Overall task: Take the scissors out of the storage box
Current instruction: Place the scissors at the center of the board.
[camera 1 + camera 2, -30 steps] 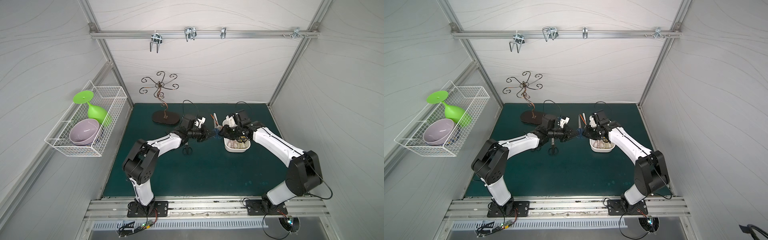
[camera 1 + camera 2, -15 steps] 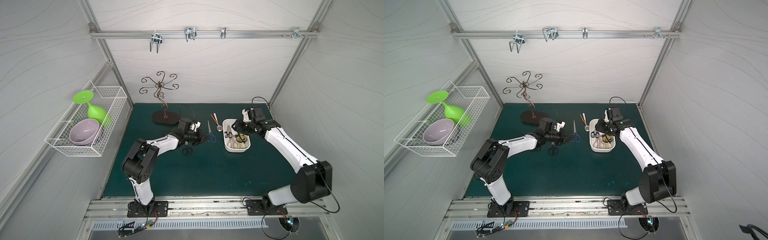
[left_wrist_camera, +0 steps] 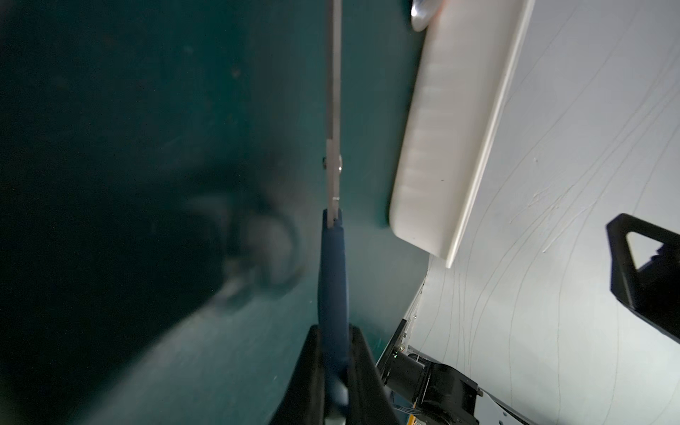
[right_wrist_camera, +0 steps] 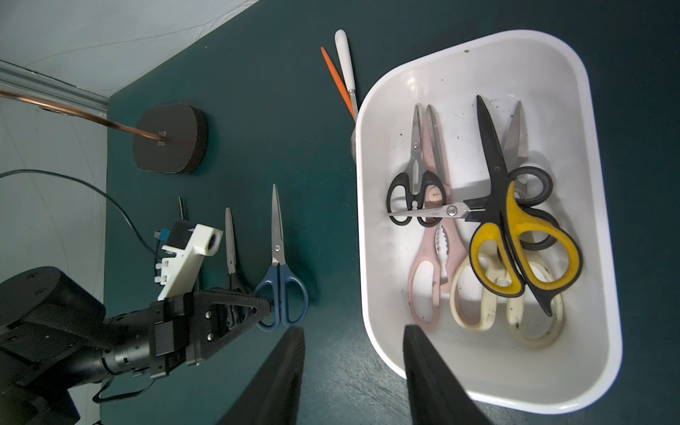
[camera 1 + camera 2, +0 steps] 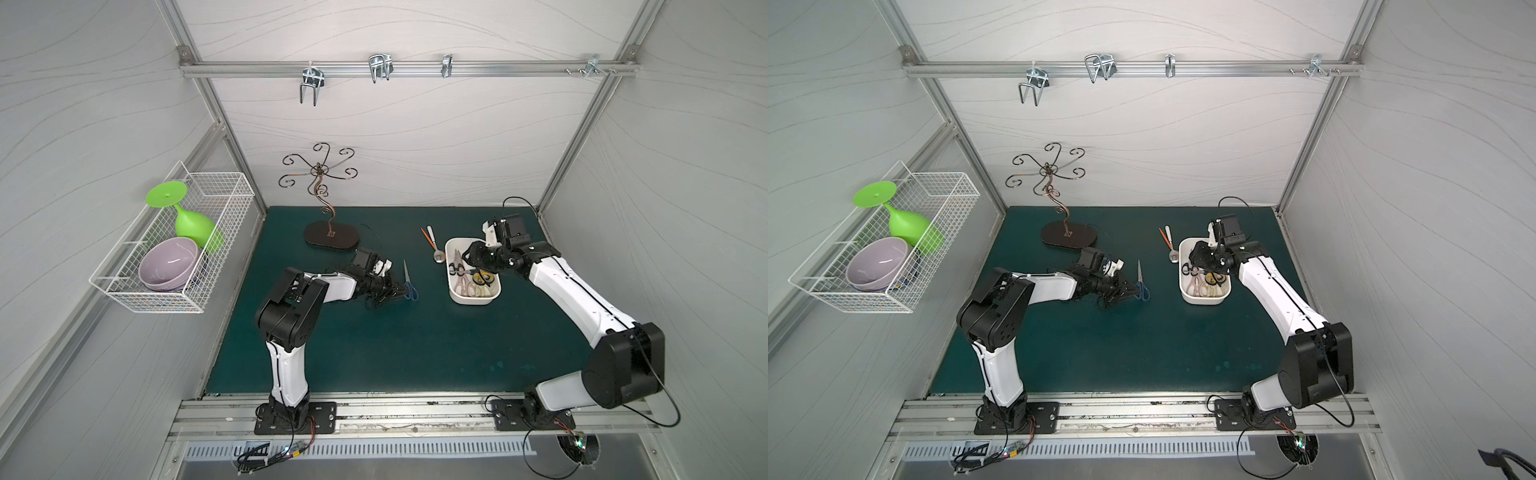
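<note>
My left gripper needs to lower the handle onto the bare mat beside the storage box and let go of it there, because the scissors (image 5: 1142, 284) are still hanging just above the mat.
The white storage box (image 5: 473, 300) (image 5: 1204, 300) (image 4: 460, 368) stands on the green mat at the right. It holds several scissors. Among them are a yellow-and-black pair (image 4: 515, 235), pink shears (image 4: 427, 279), cream shears (image 4: 474, 301) and a small black-handled pair (image 4: 415, 184). My right gripper (image 4: 353, 331) (image 5: 471, 257) hangs open and empty above the box's left rim. My left gripper (image 3: 333, 331) (image 4: 270, 303) (image 5: 401, 289) is shut on a handle of the blue-handled scissors (image 4: 279, 257) (image 5: 1142, 284), low on the mat left of the box. A black-handled pair (image 4: 230, 250) lies beside it.
A white-handled spoon (image 4: 346, 62) and an orange stick (image 4: 335, 77) lie just behind the box's far left corner. A dark stand base (image 5: 331, 239) with a wire tree sits at the back. A wire basket (image 5: 166, 249) with a bowl and a green glass hangs on the left wall.
The two grippers were close together left of the box a second ago. The right arm has drawn back over the box and opened wider. The left one has carried the blue scissors down and leftward.
</note>
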Available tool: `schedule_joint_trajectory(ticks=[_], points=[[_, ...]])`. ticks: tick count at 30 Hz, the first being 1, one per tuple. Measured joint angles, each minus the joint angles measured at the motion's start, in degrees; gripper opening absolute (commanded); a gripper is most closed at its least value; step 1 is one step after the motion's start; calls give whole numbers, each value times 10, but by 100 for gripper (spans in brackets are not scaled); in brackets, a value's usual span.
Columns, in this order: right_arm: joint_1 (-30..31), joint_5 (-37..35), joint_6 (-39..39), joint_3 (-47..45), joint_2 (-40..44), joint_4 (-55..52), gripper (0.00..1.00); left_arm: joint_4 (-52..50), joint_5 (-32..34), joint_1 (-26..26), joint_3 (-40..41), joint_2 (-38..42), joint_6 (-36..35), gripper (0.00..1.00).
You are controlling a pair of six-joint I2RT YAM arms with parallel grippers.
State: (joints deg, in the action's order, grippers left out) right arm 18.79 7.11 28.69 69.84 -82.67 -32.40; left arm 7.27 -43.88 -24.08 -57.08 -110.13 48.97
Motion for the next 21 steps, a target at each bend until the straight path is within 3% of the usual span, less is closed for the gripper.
schedule_joint_trajectory(ticks=[6,13,21], points=[[0,4,0,-1,-6,0,49,-16,10,0,-1,-6,-15,11],[0,4,0,-2,-7,0,49,-67,32,0,-20,-20,-43,30],[0,4,-1,-2,-9,0,49,-89,34,0,-32,-22,-58,38]])
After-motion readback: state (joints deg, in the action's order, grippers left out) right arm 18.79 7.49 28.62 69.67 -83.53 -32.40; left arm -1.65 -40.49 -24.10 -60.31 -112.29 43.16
